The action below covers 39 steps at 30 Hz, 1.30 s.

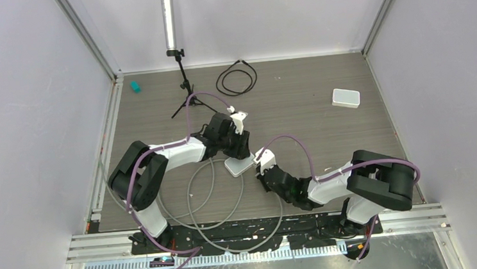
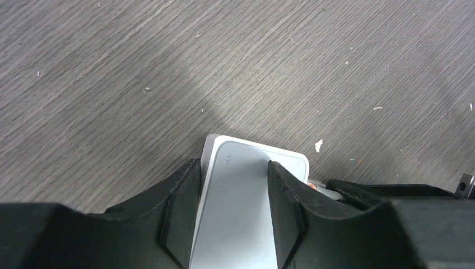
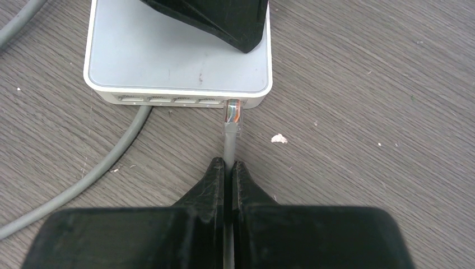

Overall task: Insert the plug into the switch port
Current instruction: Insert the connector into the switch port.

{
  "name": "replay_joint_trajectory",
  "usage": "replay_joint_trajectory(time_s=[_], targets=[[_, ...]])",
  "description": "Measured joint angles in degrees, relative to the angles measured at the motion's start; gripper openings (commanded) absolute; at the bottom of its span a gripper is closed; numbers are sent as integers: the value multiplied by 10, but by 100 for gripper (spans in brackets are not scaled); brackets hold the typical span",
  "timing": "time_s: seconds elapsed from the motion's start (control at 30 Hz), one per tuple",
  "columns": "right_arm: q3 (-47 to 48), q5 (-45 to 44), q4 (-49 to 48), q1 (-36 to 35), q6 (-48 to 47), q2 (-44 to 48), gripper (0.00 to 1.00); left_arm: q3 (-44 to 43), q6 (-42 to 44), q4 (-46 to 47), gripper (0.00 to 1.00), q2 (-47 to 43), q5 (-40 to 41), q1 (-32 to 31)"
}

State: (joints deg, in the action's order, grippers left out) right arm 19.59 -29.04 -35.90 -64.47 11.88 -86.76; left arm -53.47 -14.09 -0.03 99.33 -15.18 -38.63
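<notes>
The switch's end port (image 3: pixel 233 103) is ahead of my right gripper's fingers, and the plug's body is still outside. So my right gripper will push toward that port and release the grey cable (image 3: pixel 228 145).
The white switch (image 3: pixel 168 56) lies flat on the table, its row of ports facing my right gripper. The clear plug (image 3: pixel 232 115) has its tip at the rightmost port, the body still showing outside. My right gripper (image 3: pixel 228 163) is shut on the grey cable (image 3: pixel 228 145) just behind the plug. My left gripper (image 2: pixel 232 163) stands open over the switch (image 2: pixel 246 190): one finger beside its left edge, the other resting on its top. That finger (image 3: pixel 224 22) shows in the right wrist view. From above, both grippers meet at the switch (image 1: pixel 238 166).
Grey cable loops (image 1: pixel 215 200) lie between the arm bases, and one run passes left of the switch (image 3: pixel 84 179). A second white box (image 1: pixel 345 98) sits at the back right. A black cable coil (image 1: pixel 237 80), a stand (image 1: pixel 183 81) and a teal object (image 1: pixel 134 86) are at the back.
</notes>
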Motion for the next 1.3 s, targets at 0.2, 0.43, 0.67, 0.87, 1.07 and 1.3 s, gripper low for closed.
replay_joint_trajectory(time_s=[0.2, 0.43, 0.67, 0.87, 1.07, 1.3], targets=[[0, 4, -7, 0, -12, -4, 1, -1, 0, 0, 43, 0, 2, 1], [10, 5, -5, -1, -30, -12, 0, -2, -1, 0, 42, 0, 2, 2], [14, 20, -6, 6, -39, -14, 1, 2, -2, 9, 42, 0, 2, 3], [13, 82, -12, 45, -33, -12, 1, 12, -2, 31, 42, 0, 14, -3], [16, 157, -4, 88, -29, -5, 0, 19, -2, 55, 41, 0, 31, -7], [35, 162, 29, 96, -26, -5, 0, 44, -10, 92, 41, -9, 50, -11]])
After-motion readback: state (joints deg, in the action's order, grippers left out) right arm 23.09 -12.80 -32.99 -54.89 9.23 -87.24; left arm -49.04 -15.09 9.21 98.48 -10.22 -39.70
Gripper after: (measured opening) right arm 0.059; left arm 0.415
